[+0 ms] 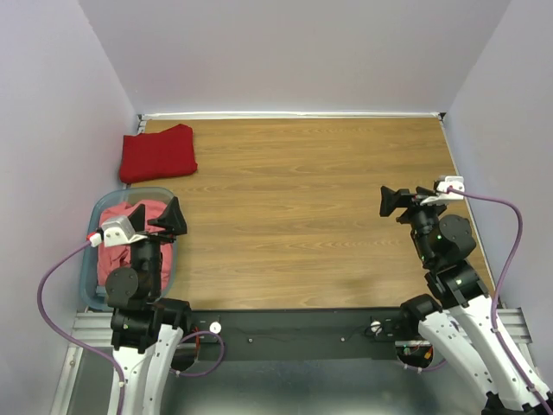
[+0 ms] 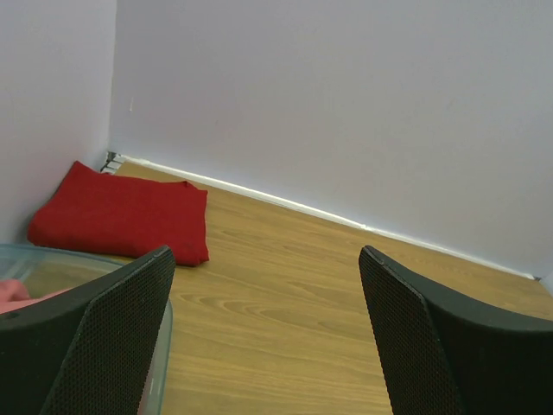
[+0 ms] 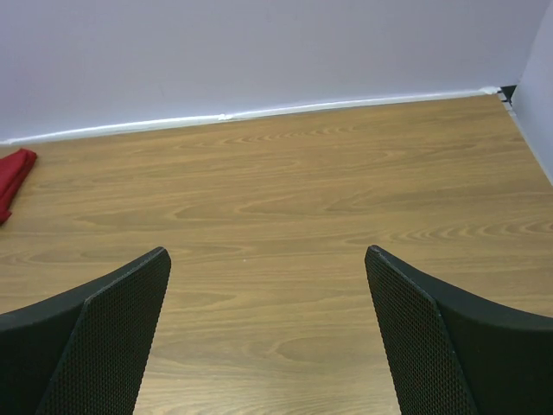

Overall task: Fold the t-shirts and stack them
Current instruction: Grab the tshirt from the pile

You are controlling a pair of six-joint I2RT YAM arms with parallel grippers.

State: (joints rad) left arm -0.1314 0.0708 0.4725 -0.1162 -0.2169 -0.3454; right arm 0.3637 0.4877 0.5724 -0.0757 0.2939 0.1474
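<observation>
My left gripper tilts downward and reaches into the bin to the far part of the salmon-pink t-shirt's top (image 1: 149, 211) (image 2: 15, 296) next, because the t-shirt lies below the bin's rim.
A deep red t-shirt (image 1: 159, 153) lies folded at the table's far left corner; the left wrist view shows it (image 2: 121, 213) beyond the bin, and its edge (image 3: 13, 177) peeks in at the left of the right wrist view. A salmon-pink t-shirt (image 1: 117, 246) lies bunched inside the clear bluish bin (image 1: 91, 216), partly hidden by my left arm. My left gripper (image 1: 175, 216) hovers over the bin's right side, open and empty. My right gripper (image 1: 389, 201) hangs open over bare wood at the right, holding nothing.
The bin (image 2: 52, 259) sits at the table's near left edge. Purple-grey walls (image 1: 285, 52) close in the table on the far, left and right sides. Bare wooden tabletop (image 1: 311, 216) spans the middle between the arms.
</observation>
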